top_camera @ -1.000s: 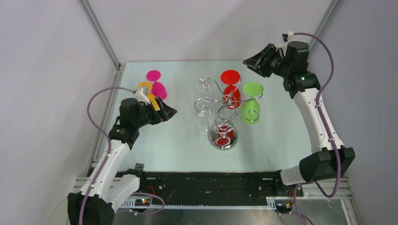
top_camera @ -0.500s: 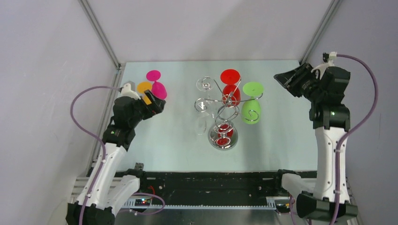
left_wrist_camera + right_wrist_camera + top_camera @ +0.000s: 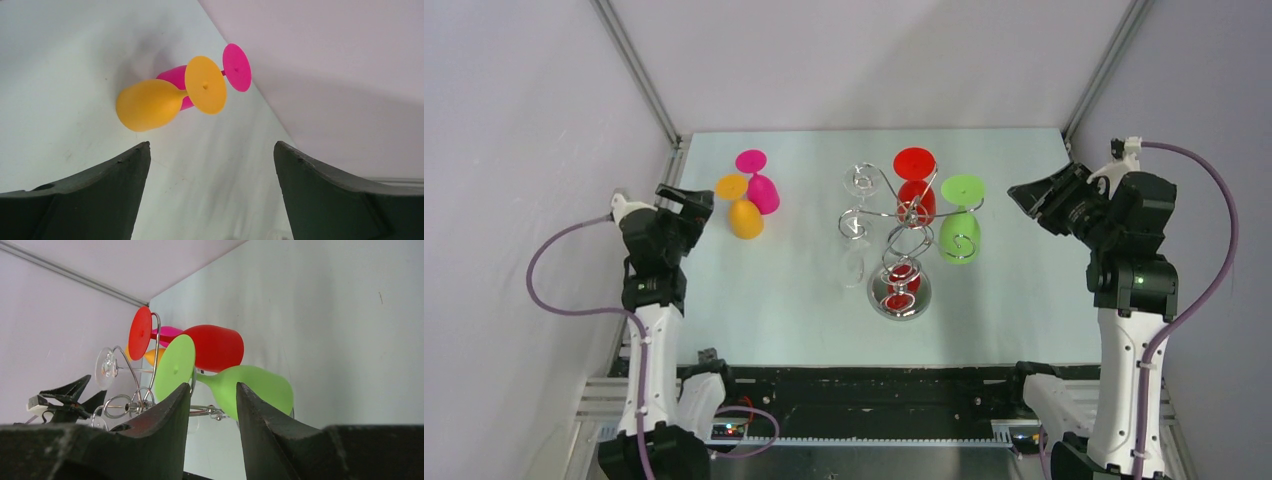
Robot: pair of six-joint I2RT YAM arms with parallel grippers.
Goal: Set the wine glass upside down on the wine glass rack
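The left gripper moves toward the orange wine glass next and lowers onto the facing edge of its foot (image 3: 719, 189) (image 3: 211, 110).
The chrome wine glass rack (image 3: 900, 262) stands mid-table on its round mirrored base. Four glasses hang from it upside down: a red wine glass (image 3: 916, 198), a green one (image 3: 960, 232) and two clear ones. An orange wine glass (image 3: 745, 217) and a pink one (image 3: 763, 192) sit bowl-down on the table at the back left, touching each other. My left gripper (image 3: 686, 201) is open and empty, just left of the orange glass (image 3: 147, 105). My right gripper (image 3: 1034, 196) hovers right of the rack, jaws apart with nothing between them. The green glass (image 3: 255, 387) shows beyond them.
The enclosure walls and metal frame posts (image 3: 639, 75) close in the table on the left, back and right. The table's left edge (image 3: 669, 190) lies right under my left gripper. A black rail (image 3: 874, 390) runs along the near edge between the arm bases.
My left arm has drawn back to the left, away from the orange glass, its jaws staying open. My right arm has swung right and nearer, away from the rack.
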